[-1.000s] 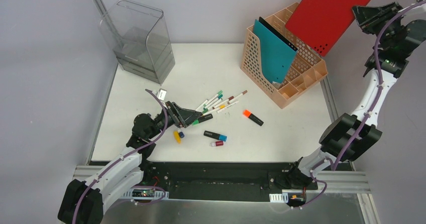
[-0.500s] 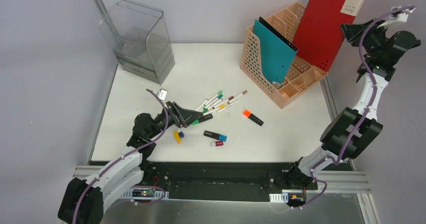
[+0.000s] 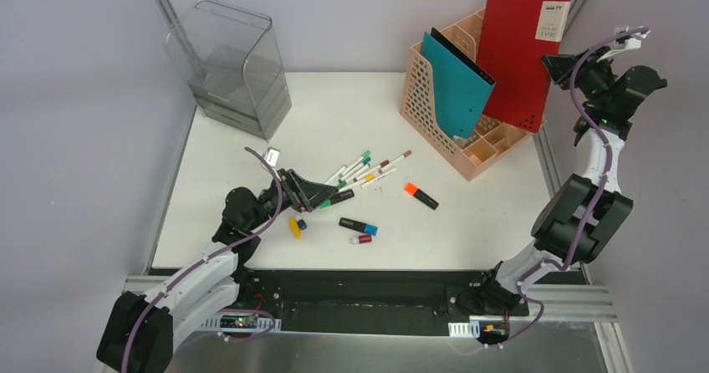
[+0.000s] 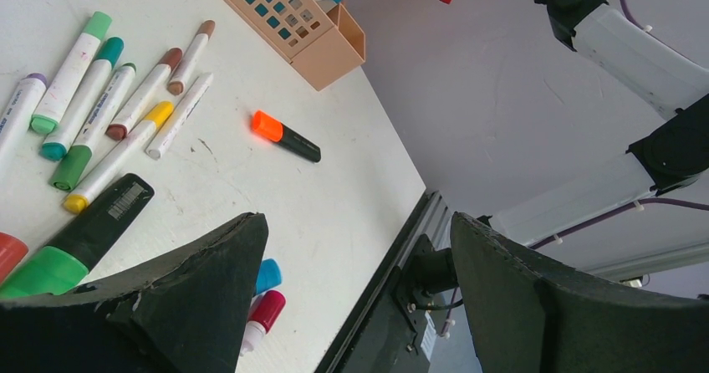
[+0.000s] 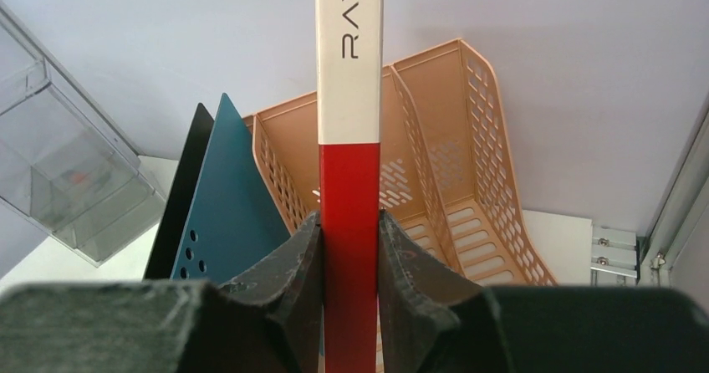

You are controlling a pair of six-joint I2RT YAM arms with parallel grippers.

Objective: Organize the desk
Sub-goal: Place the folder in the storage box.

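My right gripper lowers the red folder [image 3: 518, 55] into the organizer's empty slots next, shifting toward the teal folder [image 3: 456, 84], then releases the red folder's edge.
My right gripper [image 3: 562, 65] is shut on the edge of a red folder [image 3: 518, 55], which hangs upright over the right slots of the peach file organizer [image 3: 435, 109]. In the right wrist view the folder's red and white spine [image 5: 350, 181] is pinched between both fingers of that gripper [image 5: 350, 222]. A teal folder [image 3: 456, 84] leans in the organizer's left slot. My left gripper [image 3: 324, 193] hovers above the white desk [image 3: 351, 122], open, beside a green-capped black marker [image 4: 79, 239]. Nothing is between the jaws of that gripper [image 4: 358, 222].
Several thin markers [image 3: 365, 169] are scattered mid-desk, with an orange highlighter [image 3: 420, 196], a black and blue marker [image 3: 358, 225], a small red-capped item [image 3: 360, 239] and a yellow item [image 3: 294, 227]. A clear plastic drawer unit [image 3: 234, 68] stands back left. The rail [image 3: 368, 293] runs along the near edge.
The right arm has swung the red folder down and leftward, from tilted high at the right to upright over the organizer. The left arm has stayed still.
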